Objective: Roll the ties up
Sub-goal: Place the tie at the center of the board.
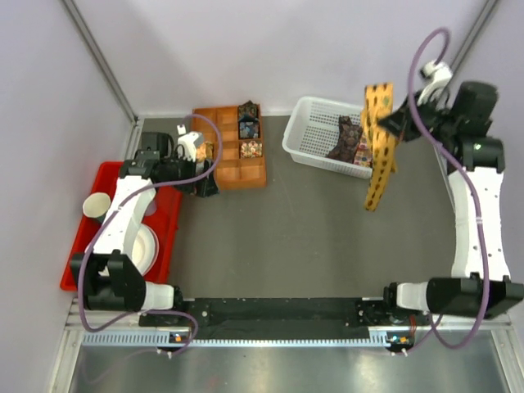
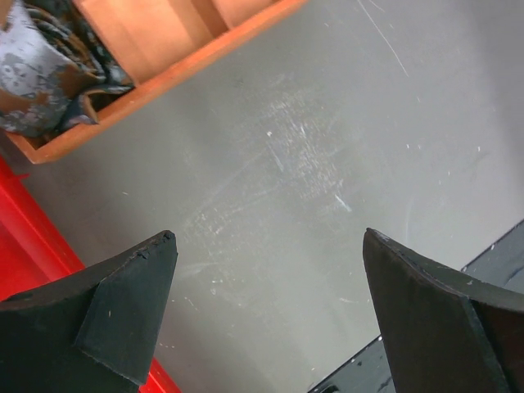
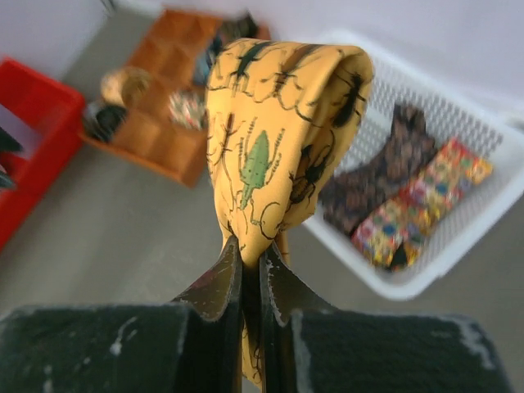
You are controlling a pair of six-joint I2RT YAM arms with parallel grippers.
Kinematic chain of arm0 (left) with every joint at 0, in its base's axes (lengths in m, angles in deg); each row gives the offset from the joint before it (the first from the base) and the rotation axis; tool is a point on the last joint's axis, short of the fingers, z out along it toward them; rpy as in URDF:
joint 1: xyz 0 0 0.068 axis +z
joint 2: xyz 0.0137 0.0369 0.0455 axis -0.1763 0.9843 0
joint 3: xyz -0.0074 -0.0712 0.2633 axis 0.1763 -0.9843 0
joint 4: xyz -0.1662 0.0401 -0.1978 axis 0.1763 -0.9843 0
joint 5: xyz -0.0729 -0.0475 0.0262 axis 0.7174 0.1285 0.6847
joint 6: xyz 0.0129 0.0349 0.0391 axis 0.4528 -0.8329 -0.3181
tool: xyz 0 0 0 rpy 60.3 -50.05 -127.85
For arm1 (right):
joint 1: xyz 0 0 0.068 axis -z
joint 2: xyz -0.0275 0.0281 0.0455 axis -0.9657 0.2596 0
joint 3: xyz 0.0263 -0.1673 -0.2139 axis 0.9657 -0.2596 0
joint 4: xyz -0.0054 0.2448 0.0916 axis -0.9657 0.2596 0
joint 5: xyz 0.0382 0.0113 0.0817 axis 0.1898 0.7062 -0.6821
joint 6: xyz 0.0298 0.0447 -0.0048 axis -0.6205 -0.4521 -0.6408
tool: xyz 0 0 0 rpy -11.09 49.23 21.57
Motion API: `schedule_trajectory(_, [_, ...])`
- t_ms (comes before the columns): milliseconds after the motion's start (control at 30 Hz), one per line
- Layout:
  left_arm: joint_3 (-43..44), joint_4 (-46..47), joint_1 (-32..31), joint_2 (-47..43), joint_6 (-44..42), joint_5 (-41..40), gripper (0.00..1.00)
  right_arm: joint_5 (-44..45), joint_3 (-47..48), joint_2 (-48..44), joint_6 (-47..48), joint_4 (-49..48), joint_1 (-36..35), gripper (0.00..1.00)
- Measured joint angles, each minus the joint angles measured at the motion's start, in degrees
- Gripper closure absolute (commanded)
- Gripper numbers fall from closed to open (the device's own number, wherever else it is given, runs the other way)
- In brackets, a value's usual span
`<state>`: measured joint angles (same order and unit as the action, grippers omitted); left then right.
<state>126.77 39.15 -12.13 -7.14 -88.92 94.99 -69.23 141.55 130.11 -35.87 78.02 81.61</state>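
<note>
My right gripper lowers the golden-yellow tie across and releases it next, since the bare tabletop [image 1: 283, 210] [image 3: 192, 237] beside the tray lies below and to the left in the top view.
My right gripper [image 3: 250, 250] is shut on the golden-yellow tie [image 3: 274, 139], pinching a fold of it. In the top view that yellow tie [image 1: 378, 147] hangs in the air beside the white basket, under the right gripper [image 1: 391, 121]. Two more ties, a dark brown one [image 3: 385, 176] and a multicoloured one [image 3: 422, 201], lie in the basket. Rolled ties [image 1: 248, 121] sit in the orange tray, and one roll [image 2: 37, 74] shows in the left wrist view. My left gripper [image 2: 270, 237] stands wide open over bare table, close to the tray's corner, holding nothing.
The white mesh basket [image 1: 309, 135] stands at the back right. The orange-brown compartment tray [image 1: 225, 168] is at the back middle. A red bin [image 1: 102, 176] with a paper cup [image 1: 97, 205] and a white plate [image 1: 149, 246] sits at the left edge.
</note>
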Motion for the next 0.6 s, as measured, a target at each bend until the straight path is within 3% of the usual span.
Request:
schedule_trajectory(133, [-2.89,0.63,0.00,-3.41,-2.36,1.64,0.01,11.82,-9.99,-5.16,3.96,2.62,-10.12,1.00])
schedule_trajectory(333, [-4.57,1.22,0.00,-6.08,-4.63,3.04,0.01,35.56,-21.92,-5.86,6.91,3.63,-35.63,1.00])
schedule_trajectory(400, [-4.57,1.22,0.00,-6.05,-4.96,3.06,0.01,40.61,-21.92,-2.21,7.08,3.61,-41.05,0.87])
schedule_trajectory(433, [-4.57,1.22,0.00,-6.05,-5.05,3.06,0.01,42.91,-21.64,0.87,7.10,3.39,-43.85,0.51])
schedule_trajectory(467, [-4.57,1.25,0.00,-6.05,-5.18,3.13,0.01,43.98,-21.00,3.67,7.06,3.45,-46.12,0.37])
schedule_trajectory(533, [-4.57,1.29,0.00,-6.05,-5.29,3.23,0.01,43.25,-17.46,12.79,7.13,4.76,-51.34,0.29])
schedule_trajectory(600, [-4.57,1.18,0.00,-6.08,-5.62,3.85,0.01,38.64,-14.73,17.97,6.58,6.62,-53.57,0.29])
